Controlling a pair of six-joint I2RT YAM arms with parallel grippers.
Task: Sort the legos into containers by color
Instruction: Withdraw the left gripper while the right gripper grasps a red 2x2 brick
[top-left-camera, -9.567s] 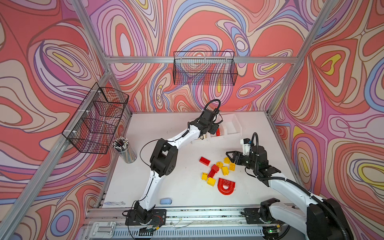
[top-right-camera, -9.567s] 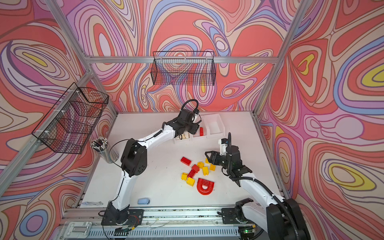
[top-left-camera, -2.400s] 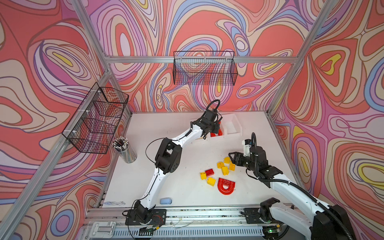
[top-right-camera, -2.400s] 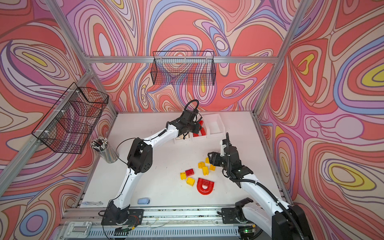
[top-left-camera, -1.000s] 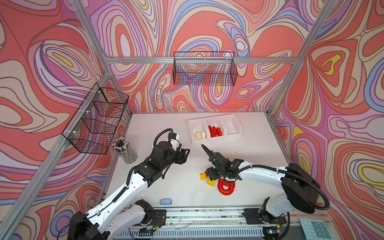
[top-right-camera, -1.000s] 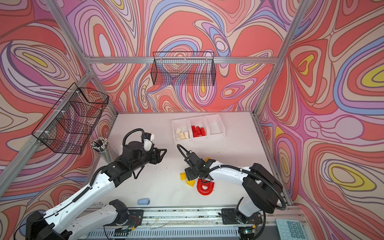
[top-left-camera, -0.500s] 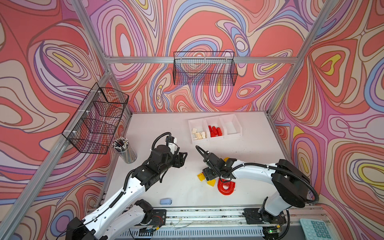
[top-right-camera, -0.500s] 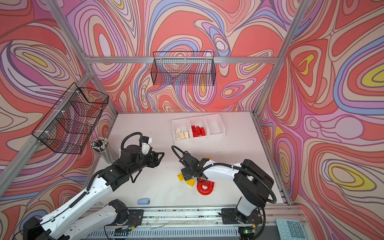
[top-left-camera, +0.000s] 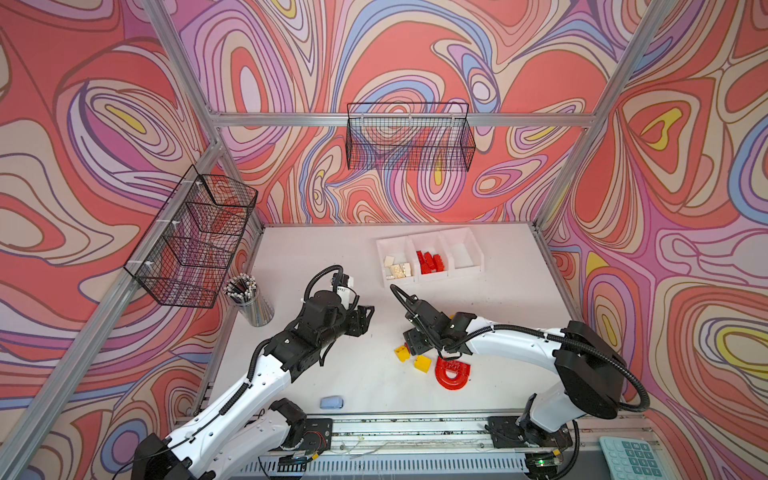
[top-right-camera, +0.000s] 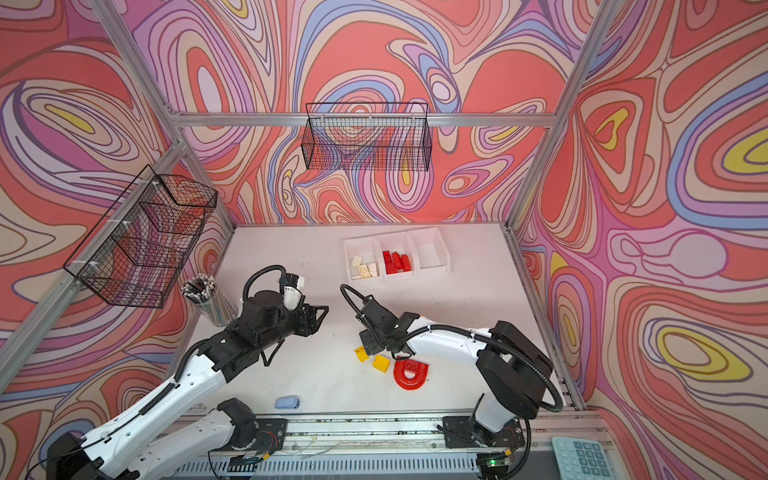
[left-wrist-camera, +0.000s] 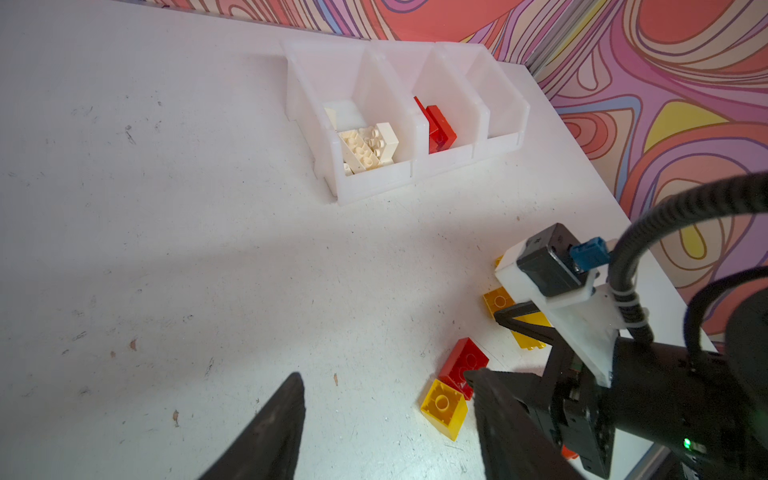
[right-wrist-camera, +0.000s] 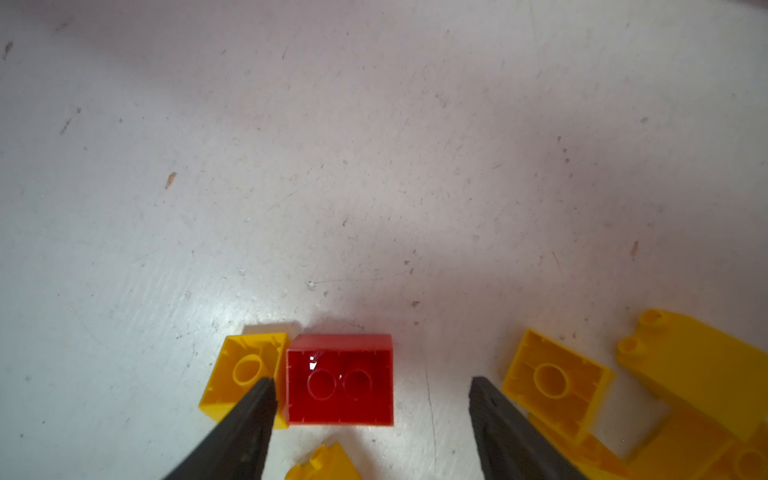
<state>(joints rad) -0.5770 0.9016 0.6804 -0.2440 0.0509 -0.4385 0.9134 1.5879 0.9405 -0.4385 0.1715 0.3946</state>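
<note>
Next, my right gripper shifts toward the finger by the yellow lego, lowers around both ends of the upturned red lego (right-wrist-camera: 340, 380) and closes, as the lego sits nearer that finger.
The containers (top-left-camera: 430, 277) (top-right-camera: 397, 278) are three joined white bins at the back right. In the left wrist view, one end bin (left-wrist-camera: 374, 183) holds cream legos (left-wrist-camera: 368, 147) and the middle bin holds red ones (left-wrist-camera: 440, 129). Loose yellow legos (top-left-camera: 402, 354) (top-right-camera: 381, 362) and a red arch (top-left-camera: 453, 372) (top-right-camera: 411, 374) lie at the front middle. My right gripper (top-left-camera: 409, 345) (right-wrist-camera: 372, 381) is open and low over them. An upturned red lego (right-wrist-camera: 340, 380) lies between its fingers, close to one. My left gripper (top-left-camera: 368, 318) (left-wrist-camera: 383, 376) hangs open and empty to the left of the pile.
A pale blue block (top-left-camera: 331, 402) lies near the front edge. A metal pencil cup (top-left-camera: 251, 301) stands at the left. Black wire baskets (top-left-camera: 409, 137) hang on the walls. A calculator (top-left-camera: 627, 457) sits outside, at the front right. A yellow lego (right-wrist-camera: 245, 374) touches the red one.
My right gripper has slid well to the left and come down over the loose legos. My left arm has moved well away from the bins.
</note>
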